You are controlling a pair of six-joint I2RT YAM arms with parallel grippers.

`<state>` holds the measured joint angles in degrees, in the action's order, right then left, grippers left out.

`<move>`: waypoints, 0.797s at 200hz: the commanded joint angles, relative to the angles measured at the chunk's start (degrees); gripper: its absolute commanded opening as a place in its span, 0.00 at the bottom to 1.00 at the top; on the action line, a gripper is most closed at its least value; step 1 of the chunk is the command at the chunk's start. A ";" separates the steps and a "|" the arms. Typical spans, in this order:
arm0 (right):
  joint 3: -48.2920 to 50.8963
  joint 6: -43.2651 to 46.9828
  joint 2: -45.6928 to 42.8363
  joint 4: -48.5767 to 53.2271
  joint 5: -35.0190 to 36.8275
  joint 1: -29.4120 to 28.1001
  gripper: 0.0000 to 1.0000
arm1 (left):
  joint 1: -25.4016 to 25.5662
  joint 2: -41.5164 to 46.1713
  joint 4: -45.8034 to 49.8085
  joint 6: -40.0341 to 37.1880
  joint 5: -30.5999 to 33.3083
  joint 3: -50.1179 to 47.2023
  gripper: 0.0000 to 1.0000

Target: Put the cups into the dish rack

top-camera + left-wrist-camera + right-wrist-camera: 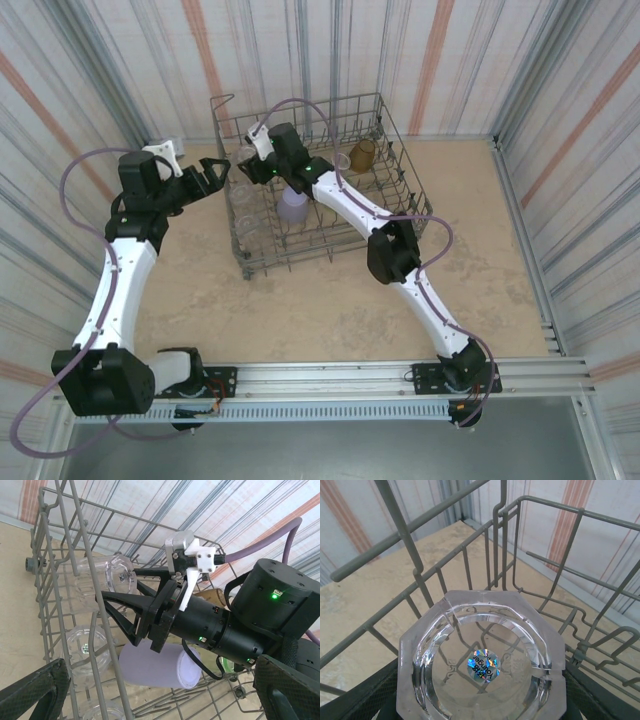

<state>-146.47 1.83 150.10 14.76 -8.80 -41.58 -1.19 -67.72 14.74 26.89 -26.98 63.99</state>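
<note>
Next I should bring the clear cup down in my right gripper toward the row of clear cups and release it on the free bottom of the rack by the rack's side (241, 172) below.
The grey wire dish rack (403, 158) stands at the back middle of the table. My right gripper (247, 167) reaches into its left end, shut on a clear cup (480, 655) whose octagonal base faces the wrist camera; the same cup (118, 575) hangs among the tines. A lavender cup (293, 205) stands upside down in the rack, below the right gripper. An amber cup (362, 154) sits at the rack's far side. Other clear cups (87, 649) rest by the near wall. My left gripper (216, 176) hovers open and empty just outside the rack's left wall.
The rack's tall grid wall (75, 555) stands between my left fingers (31, 692) and the cups. Upright tines (400, 522) surround the held cup. A green-tinted cup (227, 666) peeks from behind the right arm. Striped walls close in the tan table (300, 310).
</note>
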 commanded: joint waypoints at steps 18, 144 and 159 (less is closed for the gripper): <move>-2.65 4.51 1.61 0.39 3.13 -2.22 0.41 | -0.63 -0.49 -0.48 -1.38 -1.37 -0.96 0.99; -3.03 9.80 4.42 3.27 8.68 -3.93 0.46 | -0.88 -1.97 -0.41 -1.17 -2.63 -1.30 0.99; -3.03 10.39 4.83 3.03 10.11 -4.30 0.48 | -0.89 -1.92 -0.52 -1.11 -2.62 -1.74 0.99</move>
<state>-147.68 9.32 151.94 16.69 -0.91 -44.36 -1.56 -69.56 14.72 26.76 -28.49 63.57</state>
